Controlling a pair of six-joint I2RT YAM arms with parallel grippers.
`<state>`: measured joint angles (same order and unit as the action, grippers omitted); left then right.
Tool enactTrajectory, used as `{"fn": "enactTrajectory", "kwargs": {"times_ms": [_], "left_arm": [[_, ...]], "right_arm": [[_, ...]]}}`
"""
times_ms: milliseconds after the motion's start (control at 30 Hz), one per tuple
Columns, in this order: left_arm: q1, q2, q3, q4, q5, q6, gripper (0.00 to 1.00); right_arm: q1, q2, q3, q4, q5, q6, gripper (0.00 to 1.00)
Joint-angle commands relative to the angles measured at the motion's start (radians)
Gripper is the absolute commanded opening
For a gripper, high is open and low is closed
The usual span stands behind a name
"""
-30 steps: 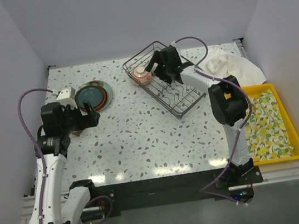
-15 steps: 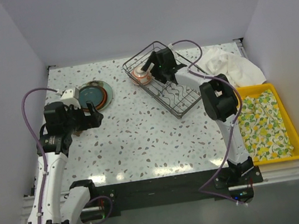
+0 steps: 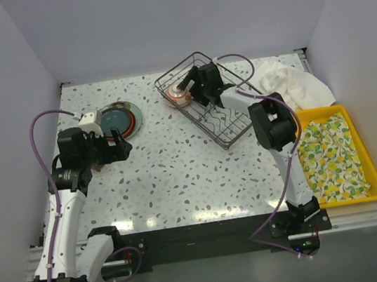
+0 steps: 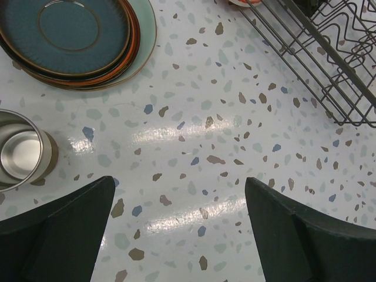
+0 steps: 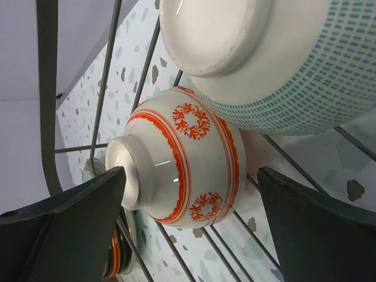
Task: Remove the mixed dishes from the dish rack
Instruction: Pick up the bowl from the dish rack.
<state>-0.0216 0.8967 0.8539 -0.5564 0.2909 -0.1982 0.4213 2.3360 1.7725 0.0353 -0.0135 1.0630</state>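
My right gripper's open fingers are already at both ends of the bowl. My gripper needs to move slightly further over the red-patterned bowl (image 3: 177, 99) (image 5: 182, 170) next and close on it from foot to rim.
The dark wire dish rack (image 3: 233, 133) stands at the back middle of the table. A red-patterned bowl (image 5: 182, 170) and a pale green-dotted bowl (image 5: 276, 59) lie on their sides in its left end, on the wires (image 5: 106, 64). My right gripper (image 3: 193, 92) is open inside the rack, its jaws on either side of the red-patterned bowl without closing on it. A stack of plates (image 3: 118, 119), teal on top with orange-red below, lies on the table to the left. My left gripper (image 3: 115, 146) is open and empty over bare table (image 4: 179, 182), near the plates (image 4: 76, 35).
A small cup with a metal inside (image 4: 20, 153) stands beside the plate stack. A white cloth (image 3: 286, 80) lies right of the rack. A yellow tray (image 3: 374, 156) holding a lemon-print cloth sits at the right edge. The rack's corner (image 4: 329, 64) shows in the left wrist view.
My right gripper has moved left along the rack to the bowls. My left arm has shifted slightly to the right, staying open.
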Motion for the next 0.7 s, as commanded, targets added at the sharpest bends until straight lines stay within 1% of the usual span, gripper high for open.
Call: {"fn": "enactTrajectory", "kwargs": {"times_ms": [0,167,333,500,667], "left_arm": [[-0.006,0.001,-0.006,0.047,0.028,-0.009,0.98],[-0.006,-0.001,-0.007,0.049,0.034,-0.014,0.98],[-0.006,-0.005,-0.01,0.052,0.036,-0.02,0.98],[-0.006,-0.012,-0.016,0.056,0.042,-0.032,0.98],[-0.006,-0.015,-0.029,0.072,0.051,-0.047,0.98]], "right_arm": [[-0.006,0.026,-0.025,0.128,-0.045,0.029,0.98],[-0.009,0.043,-0.056,0.204,-0.063,0.011,0.98],[-0.018,0.065,-0.084,0.314,-0.094,-0.001,0.98],[-0.021,0.071,-0.097,0.396,-0.12,-0.035,0.94],[-0.023,0.043,-0.117,0.428,-0.123,-0.092,0.88]]}}
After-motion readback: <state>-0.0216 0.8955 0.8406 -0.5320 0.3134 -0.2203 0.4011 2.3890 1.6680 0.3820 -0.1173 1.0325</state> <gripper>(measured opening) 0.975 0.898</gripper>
